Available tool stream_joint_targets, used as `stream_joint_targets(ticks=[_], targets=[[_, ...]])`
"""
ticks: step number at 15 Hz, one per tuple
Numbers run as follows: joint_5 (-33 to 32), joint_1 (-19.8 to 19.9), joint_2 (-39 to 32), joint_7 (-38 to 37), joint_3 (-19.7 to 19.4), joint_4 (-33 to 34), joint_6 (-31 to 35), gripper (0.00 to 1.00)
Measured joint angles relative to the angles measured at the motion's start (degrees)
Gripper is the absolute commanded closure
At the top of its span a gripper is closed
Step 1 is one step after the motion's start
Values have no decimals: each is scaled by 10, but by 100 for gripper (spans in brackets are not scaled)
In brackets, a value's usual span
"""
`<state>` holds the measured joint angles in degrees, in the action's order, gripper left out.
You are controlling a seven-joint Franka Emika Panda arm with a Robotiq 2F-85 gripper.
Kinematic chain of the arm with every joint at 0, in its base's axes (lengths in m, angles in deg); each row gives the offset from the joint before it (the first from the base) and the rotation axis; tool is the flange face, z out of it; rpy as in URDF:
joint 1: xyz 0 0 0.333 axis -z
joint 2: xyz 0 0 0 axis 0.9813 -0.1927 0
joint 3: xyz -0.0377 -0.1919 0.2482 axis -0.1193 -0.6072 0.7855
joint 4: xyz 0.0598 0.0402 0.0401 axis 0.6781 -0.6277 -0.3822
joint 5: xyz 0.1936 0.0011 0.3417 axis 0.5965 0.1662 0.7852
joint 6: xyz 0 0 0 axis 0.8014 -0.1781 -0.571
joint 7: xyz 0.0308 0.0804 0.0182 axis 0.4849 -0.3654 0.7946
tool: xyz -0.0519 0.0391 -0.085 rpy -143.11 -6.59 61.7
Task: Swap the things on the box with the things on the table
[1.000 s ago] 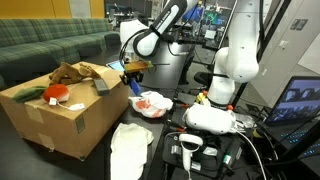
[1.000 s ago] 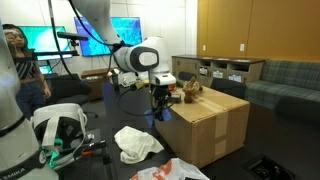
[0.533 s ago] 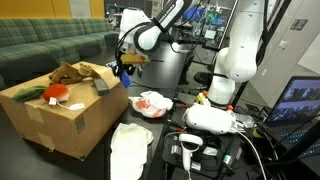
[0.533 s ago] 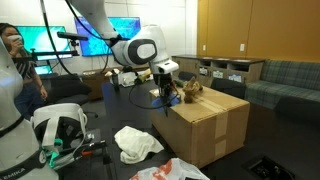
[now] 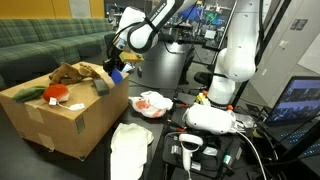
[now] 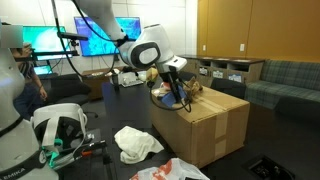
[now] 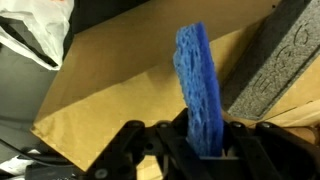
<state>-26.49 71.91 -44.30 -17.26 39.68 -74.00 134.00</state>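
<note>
I will move my gripper outward and down to the bare cardboard (image 7: 158, 100) beside the dark grey foam piece (image 7: 275, 55), because that spot is clear for releasing the pad.
My gripper (image 5: 117, 72) (image 6: 178, 92) (image 7: 200, 135) is shut on a flat blue sponge-like pad (image 7: 200, 85) (image 5: 117, 75) (image 6: 180, 100), which hangs upright over the near edge of the box's top. The box (image 5: 60, 122) (image 6: 205, 125) (image 7: 110, 90) is large brown cardboard. On it lie a brown plush toy (image 5: 75, 73) (image 6: 192, 90), a red object (image 5: 55, 92), a green object (image 5: 28, 93) and a dark grey foam piece (image 7: 275, 55). A white cloth (image 5: 130, 148) (image 6: 135, 143) and a plastic bag with red contents (image 5: 150, 103) lie on the black table (image 5: 98, 166).
A white VR headset (image 5: 215, 118) and a VR controller (image 5: 190, 148) lie on the table beside the cloth. A green sofa (image 5: 50, 45) lies behind the box. A person (image 6: 20, 60) stands at the far edge in an exterior view.
The gripper has risen and carried the blue pad from beside the box to above the box's top edge. Its grip has not changed.
</note>
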Motion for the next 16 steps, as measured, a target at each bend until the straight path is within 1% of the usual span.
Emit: stream_joint_targets(ticks=[3, 7, 8, 9, 12, 15, 16], targets=[[30, 0, -28, 46, 12, 40, -9, 96], [32, 5, -72, 54, 10, 99, -40, 96], [32, 7, -82, 54, 9, 113, -50, 68], [32, 9, -91, 54, 7, 125, -59, 59], [32, 15, -107, 54, 0, 149, -89, 38], [25, 15, -109, 56, -9, 163, -143, 14], [19, 15, -108, 56, -12, 168, -163, 8]])
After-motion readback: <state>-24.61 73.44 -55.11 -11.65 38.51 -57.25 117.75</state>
